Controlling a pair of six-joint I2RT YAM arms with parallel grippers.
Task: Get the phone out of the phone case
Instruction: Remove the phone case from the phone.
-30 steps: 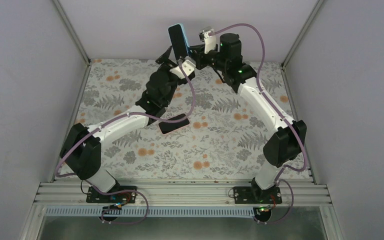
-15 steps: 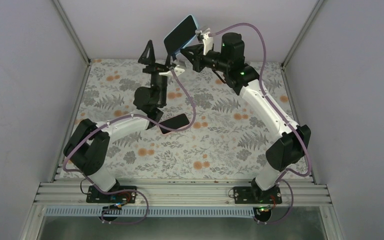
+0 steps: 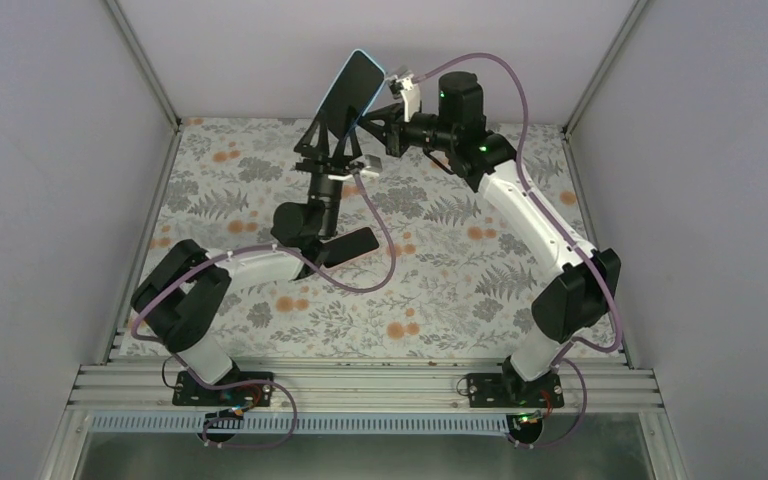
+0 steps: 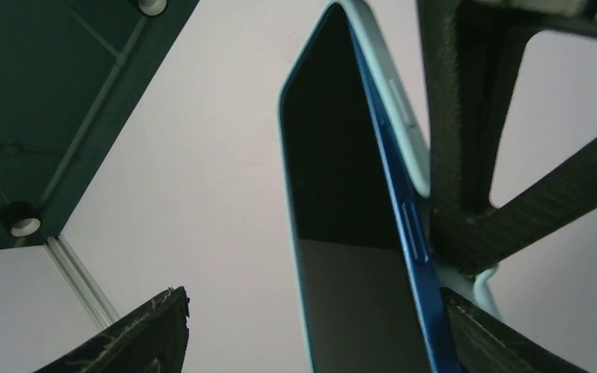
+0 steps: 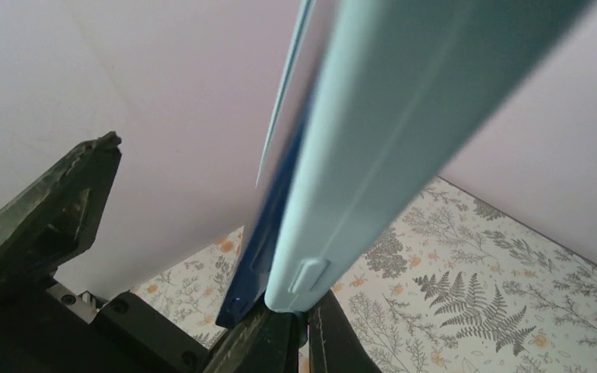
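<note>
The floral cover lies empty there, so the robot's right gripper will next move away from the phone, go down and back, and let go of the case (image 3: 352,88) beside the black object (image 3: 406,238).
My right gripper (image 3: 372,108) is shut on the lower edge of the light-blue phone case (image 3: 352,88) and holds it high near the back wall, tilted. In the right wrist view my right gripper (image 5: 303,322) pinches the case (image 5: 389,148). The dark-blue phone (image 5: 268,241) stands apart from the case along one edge. My left gripper (image 3: 330,142) is open just below the phone. In the left wrist view the phone's dark screen (image 4: 334,179) and blue edge (image 4: 404,233) lie between the spread jaws of my left gripper (image 4: 311,311), close to the right finger (image 4: 513,346).
A flat black object (image 3: 358,243) lies on the floral table cover (image 3: 440,290) under my left forearm. The grey back wall (image 3: 260,50) and side walls enclose the table closely behind the raised grippers.
My left gripper was already open by the phone, swung out left, then came in beneath it and began to close. My right gripper tilted the cased phone so its top leans right.
</note>
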